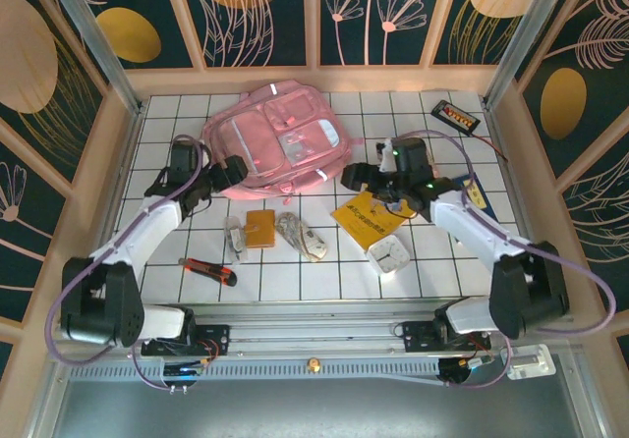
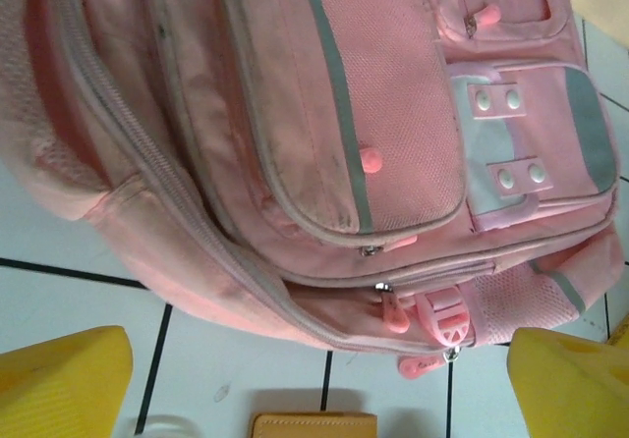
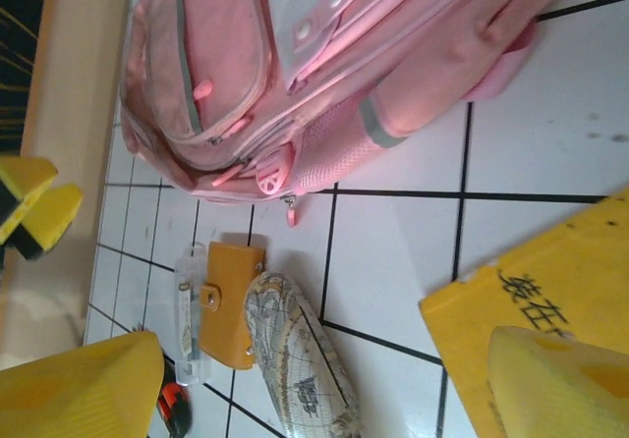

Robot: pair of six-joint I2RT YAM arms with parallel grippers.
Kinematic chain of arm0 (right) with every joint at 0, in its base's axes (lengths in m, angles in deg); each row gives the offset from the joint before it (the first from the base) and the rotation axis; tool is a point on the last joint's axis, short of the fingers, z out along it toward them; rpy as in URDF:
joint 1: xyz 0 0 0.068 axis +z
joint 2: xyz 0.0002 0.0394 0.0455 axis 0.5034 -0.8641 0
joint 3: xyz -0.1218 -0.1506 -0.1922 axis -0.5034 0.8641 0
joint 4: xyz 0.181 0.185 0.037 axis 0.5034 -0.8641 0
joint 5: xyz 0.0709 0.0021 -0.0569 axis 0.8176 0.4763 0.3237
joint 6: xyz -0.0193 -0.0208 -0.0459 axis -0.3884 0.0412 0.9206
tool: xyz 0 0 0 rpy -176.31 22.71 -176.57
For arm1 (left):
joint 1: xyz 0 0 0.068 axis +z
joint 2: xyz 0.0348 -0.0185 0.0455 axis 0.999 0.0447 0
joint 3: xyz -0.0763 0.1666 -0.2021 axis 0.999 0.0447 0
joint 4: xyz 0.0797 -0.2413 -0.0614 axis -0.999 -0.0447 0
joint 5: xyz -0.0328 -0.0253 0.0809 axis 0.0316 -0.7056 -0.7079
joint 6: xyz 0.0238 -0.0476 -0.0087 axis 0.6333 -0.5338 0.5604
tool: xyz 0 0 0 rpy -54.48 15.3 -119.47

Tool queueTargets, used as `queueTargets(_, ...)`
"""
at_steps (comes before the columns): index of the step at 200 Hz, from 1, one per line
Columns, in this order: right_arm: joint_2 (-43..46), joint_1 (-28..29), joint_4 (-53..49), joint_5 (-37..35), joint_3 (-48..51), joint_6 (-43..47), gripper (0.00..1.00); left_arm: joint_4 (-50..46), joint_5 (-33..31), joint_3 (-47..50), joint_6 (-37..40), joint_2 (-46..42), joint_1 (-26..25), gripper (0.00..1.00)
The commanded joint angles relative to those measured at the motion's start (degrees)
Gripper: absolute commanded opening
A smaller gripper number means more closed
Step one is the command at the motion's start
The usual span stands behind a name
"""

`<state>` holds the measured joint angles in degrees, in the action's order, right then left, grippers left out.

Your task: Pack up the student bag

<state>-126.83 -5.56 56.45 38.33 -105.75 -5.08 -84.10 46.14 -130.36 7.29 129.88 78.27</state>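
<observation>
The front pocket's grey-white piped edge (image 1: 227,139) (image 2: 239,50) lies outward of the robot's open, empty left gripper, so the gripper will move outward over that edge and come down to close.
The student bag (image 1: 275,136) is a large pink backpack lying flat at the back centre of the tiled table. In the left wrist view the student bag (image 2: 324,114) shows its zips and pink pulls. My left gripper (image 1: 232,173) hovers at the bag's near left edge, and in its own view the left gripper (image 2: 314,399) is open with nothing between the yellow fingers (image 2: 61,384). My right gripper (image 1: 358,175) hangs just right of the bag's near corner. Seen from the wrist, the right gripper (image 3: 319,389) is open and empty above the tiles, with the student bag (image 3: 295,55) ahead of it.
In front of the bag lie an orange wallet (image 1: 260,229), a clear case (image 1: 234,238), a map-print pencil case (image 1: 301,235), a yellow booklet (image 1: 369,218) and a white object (image 1: 388,254). A utility knife (image 1: 208,270) is near left. A black device (image 1: 457,114) sits back right.
</observation>
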Motion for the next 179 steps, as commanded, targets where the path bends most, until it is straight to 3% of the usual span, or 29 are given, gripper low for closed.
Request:
queueTargets(1, -2.95, 2.35, 0.4, -1.91, -3.1, -0.12, 0.85, -2.59, 2.43, -8.27, 1.77, 6.37, 0.24, 0.93)
queueTargets(50, -5.46, 5.02, 2.5, -2.99, -3.31, -1.87, 0.84, -10.75, 1.88, -22.81, 5.23, 20.89, 2.96, 0.79)
queueTargets(179, -6.85, 5.57, 3.44, -4.58, -3.83, -2.13, 0.84, -15.77, 2.87, -37.84, 7.45, 38.44, 3.47, 0.68)
